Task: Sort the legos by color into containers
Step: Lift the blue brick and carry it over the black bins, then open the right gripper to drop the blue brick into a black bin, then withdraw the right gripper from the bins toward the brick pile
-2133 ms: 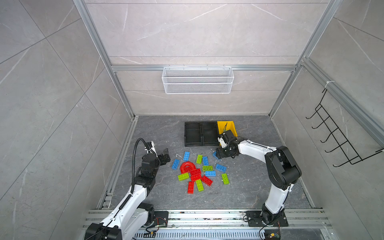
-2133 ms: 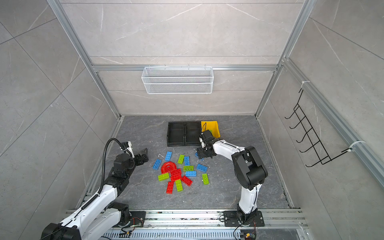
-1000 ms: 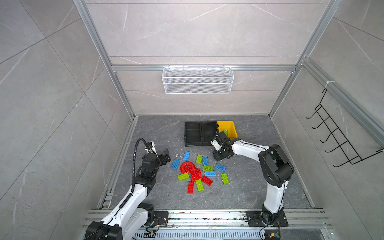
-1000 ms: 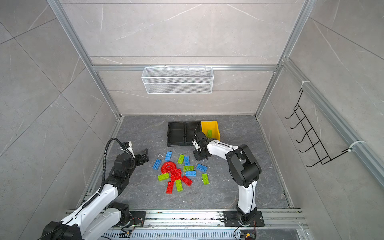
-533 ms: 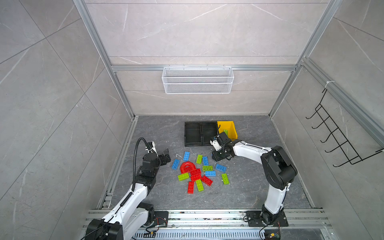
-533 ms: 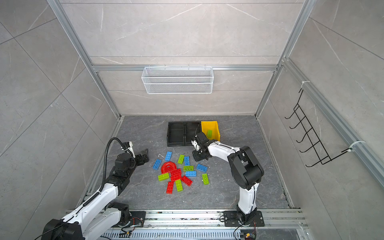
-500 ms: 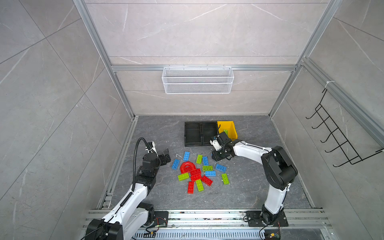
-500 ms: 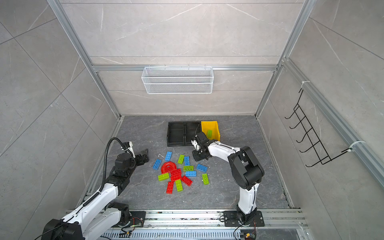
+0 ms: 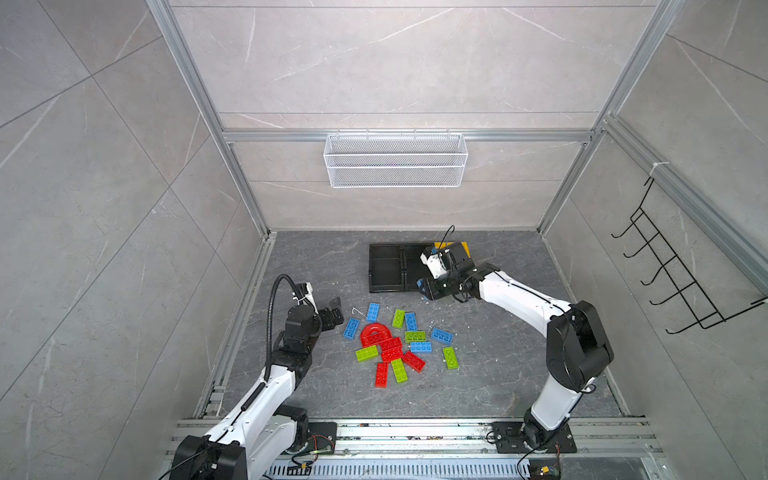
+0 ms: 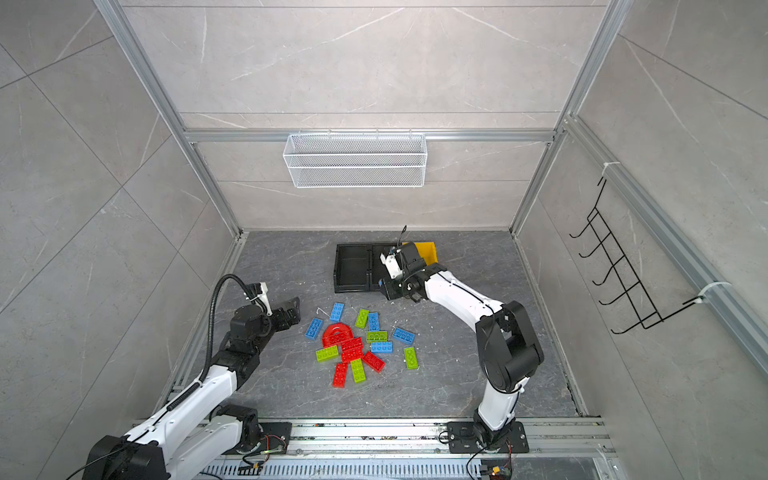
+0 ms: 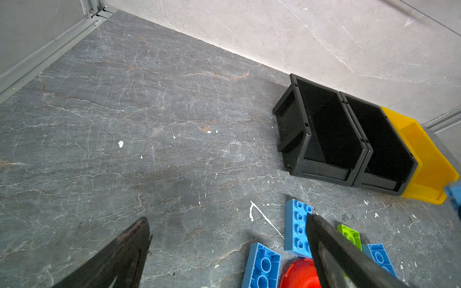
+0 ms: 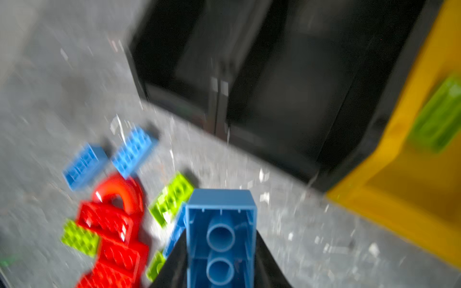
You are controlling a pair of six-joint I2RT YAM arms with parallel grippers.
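Note:
I will move my right gripper outward over the black bin next to the yellow one and release the blue lego (image 12: 220,217) there, because the yellow bin already holds green.
Red, blue and lime green legos lie in a loose pile mid-floor around a red arch piece (image 9: 374,332) (image 10: 337,332). Behind them stand the containers: two black bins (image 9: 386,266) (image 11: 329,129) and a yellow bin (image 10: 426,251) (image 12: 399,187) joined in a row. One green lego (image 12: 436,117) lies in the yellow bin. My right gripper (image 9: 430,289) (image 12: 220,234) hangs just before the right black bin, shut on a blue lego (image 12: 220,217), underside toward the camera. My left gripper (image 9: 334,311) (image 11: 227,219) stands open left of the pile, nothing between its fingers.
A white wire basket (image 9: 395,162) hangs on the back wall and a black hook rack (image 9: 673,282) on the right wall. Metal rails run along the floor's left edge and front. White flecks dot the grey floor.
My right gripper shifted a little left along the bins' front, closed and now carries a blue lego off the floor. The left arm has not moved.

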